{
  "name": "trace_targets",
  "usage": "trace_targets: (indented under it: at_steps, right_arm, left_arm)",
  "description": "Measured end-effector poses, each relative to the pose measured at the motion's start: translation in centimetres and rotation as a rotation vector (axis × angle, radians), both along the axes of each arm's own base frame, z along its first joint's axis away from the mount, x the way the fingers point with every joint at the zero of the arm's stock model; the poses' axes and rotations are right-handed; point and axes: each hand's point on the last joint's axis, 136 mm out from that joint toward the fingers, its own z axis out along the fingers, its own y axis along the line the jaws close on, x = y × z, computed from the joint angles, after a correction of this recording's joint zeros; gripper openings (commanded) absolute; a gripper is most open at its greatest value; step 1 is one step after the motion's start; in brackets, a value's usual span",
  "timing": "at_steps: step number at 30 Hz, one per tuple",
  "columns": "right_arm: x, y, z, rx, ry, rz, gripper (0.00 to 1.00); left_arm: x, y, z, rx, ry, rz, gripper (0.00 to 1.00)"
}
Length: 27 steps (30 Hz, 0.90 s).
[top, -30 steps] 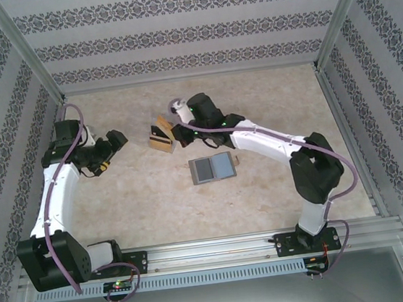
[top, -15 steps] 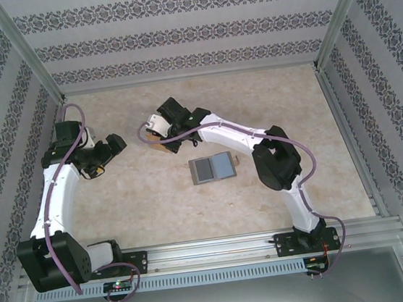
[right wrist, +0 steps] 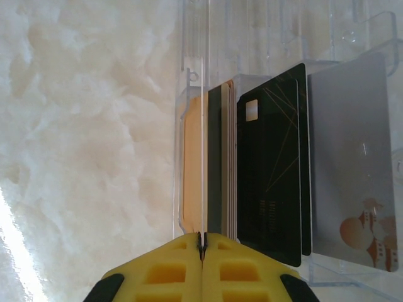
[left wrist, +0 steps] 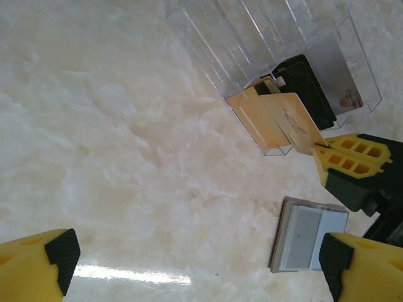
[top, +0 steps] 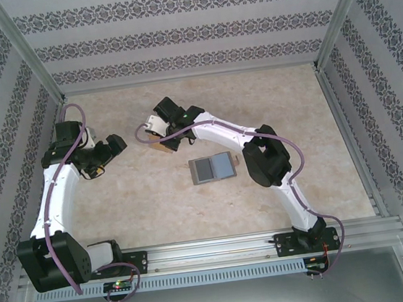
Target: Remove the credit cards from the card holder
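My right gripper lowers the tan-gold credit card toward the see-through box [left wrist: 264,50] next, then releases that card beside the other tan card.
The card holder [top: 212,168] lies open and flat mid-table, showing two grey panels; in the left wrist view the card holder [left wrist: 308,236] sits at the lower right. My right gripper [top: 157,129] is left of and beyond it, shut on a tan-gold credit card [left wrist: 296,123] by its edge [right wrist: 201,238]. The card stands at the mouth of a see-through box [left wrist: 264,50]. My left gripper [top: 117,143] hovers open to the left, nothing between its fingertips [left wrist: 201,270].
The see-through box [right wrist: 264,38] holds another tan card [right wrist: 191,170], a black card [right wrist: 271,170] and a silver card with an orange print [right wrist: 352,163]. Patterned walls enclose the marble-look table [top: 157,207]; bare surface lies in front of the holder.
My right gripper has carried the tan-gold card left and down to the see-through box, its forearm swinging inward. The left arm has hardly moved. The card holder has stayed put.
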Motion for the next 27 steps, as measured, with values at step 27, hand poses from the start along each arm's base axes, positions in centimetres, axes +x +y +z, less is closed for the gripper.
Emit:
trace_targets:
  at_steps: [27]
  right_arm:
    - [1.4, -0.3, -1.5, -0.018, 0.005, -0.006, 0.14]
  left_arm:
    - [-0.2, -0.1, -0.5, -0.006, 0.012, -0.002, 1.00]
